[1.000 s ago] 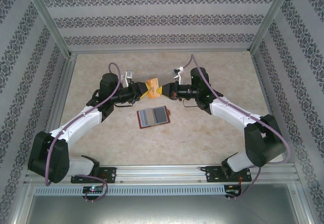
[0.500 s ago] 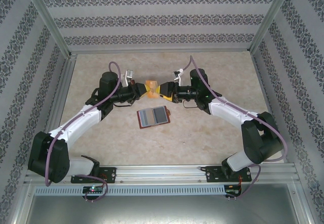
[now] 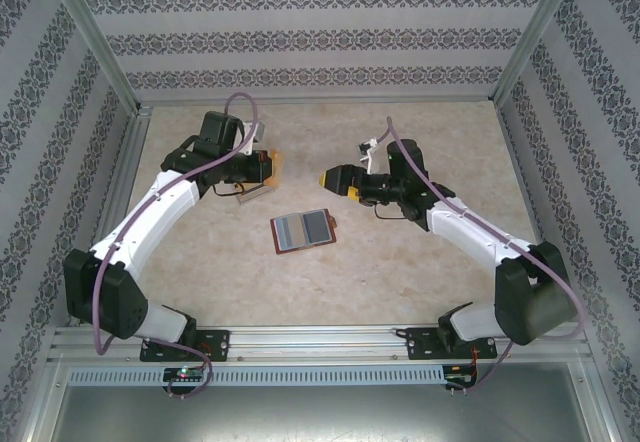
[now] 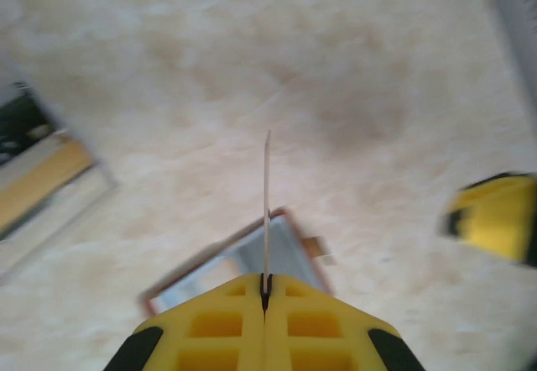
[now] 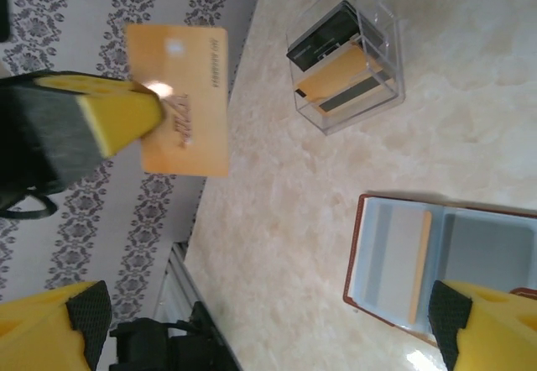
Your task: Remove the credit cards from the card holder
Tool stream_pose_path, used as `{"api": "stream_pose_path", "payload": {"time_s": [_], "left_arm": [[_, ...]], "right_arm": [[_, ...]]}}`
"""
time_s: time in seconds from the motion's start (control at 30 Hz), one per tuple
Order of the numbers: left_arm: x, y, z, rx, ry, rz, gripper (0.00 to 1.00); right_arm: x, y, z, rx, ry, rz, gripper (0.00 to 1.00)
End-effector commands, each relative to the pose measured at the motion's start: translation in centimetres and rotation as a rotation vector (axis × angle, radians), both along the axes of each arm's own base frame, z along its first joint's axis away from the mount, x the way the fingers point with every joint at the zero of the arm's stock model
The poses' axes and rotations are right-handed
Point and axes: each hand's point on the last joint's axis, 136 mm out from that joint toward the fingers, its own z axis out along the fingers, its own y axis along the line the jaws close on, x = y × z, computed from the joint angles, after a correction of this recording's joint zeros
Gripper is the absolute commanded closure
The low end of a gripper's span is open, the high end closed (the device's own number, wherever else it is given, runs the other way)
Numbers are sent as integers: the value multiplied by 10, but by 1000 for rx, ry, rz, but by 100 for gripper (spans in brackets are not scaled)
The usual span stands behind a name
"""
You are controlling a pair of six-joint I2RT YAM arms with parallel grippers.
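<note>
The clear plastic box stands below my left gripper, and its gold contents match, so my left gripper will next turn, lower into the box and release the orange card point(image 5: 189, 102) there.
The card holder point(image 3: 303, 229) lies open on the table, brown-edged with blue-grey panels, between the two arms. It also appears in the right wrist view point(image 5: 445, 262), where a tan card edge point(image 5: 419, 266) sits in a pocket. My left gripper point(image 3: 264, 167) is shut on an orange credit card point(image 5: 189, 102), held above the table's left side. The left wrist view shows that card edge-on point(image 4: 267, 195), pinched between the yellow fingertips point(image 4: 265, 285). My right gripper point(image 3: 335, 180) hovers open and holds nothing, right of the holder's far edge; its fingers point(image 5: 487, 325) stand wide apart.
A small clear plastic box point(image 5: 348, 56) with black and gold contents stands on the table just below my left gripper point(image 3: 252, 190). Patterned walls close in the table at the back and sides. A metal rail point(image 3: 320, 342) runs along the near edge.
The right gripper has opened and let go of the orange card, which the left gripper now holds alone. The arms have drawn apart, the left carrying the card leftward.
</note>
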Motion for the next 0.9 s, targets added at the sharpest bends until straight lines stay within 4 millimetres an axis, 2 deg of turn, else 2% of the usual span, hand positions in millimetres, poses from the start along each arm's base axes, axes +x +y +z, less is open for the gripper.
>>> {"api": "stream_pose_path", "payload": {"time_s": [0.0,0.1,0.2,0.33,0.53,0.87], "left_arm": [[6,32,-15,302,-111,-107,100],[6,27,-18,388,-210,-271,100],[10,32,-25,512,-272,-375,100],[20,46,-42,687,-275,-470,100],[37,53,-61,834,-304,-568,100],[55,52,-96,882,-258,-627,100]], "right_arm": [[-3,-11,-2,-64,-52,-18,2],[-6,-14,-2,-76,-61,-19,2],[-7,-17,-2,-77,-63,-24,2],[-8,-21,-3,-76,-63,-31,2],[-7,-25,-5,-76,-50,-36,2],[-4,-26,-11,-79,-25,-41,2]]}}
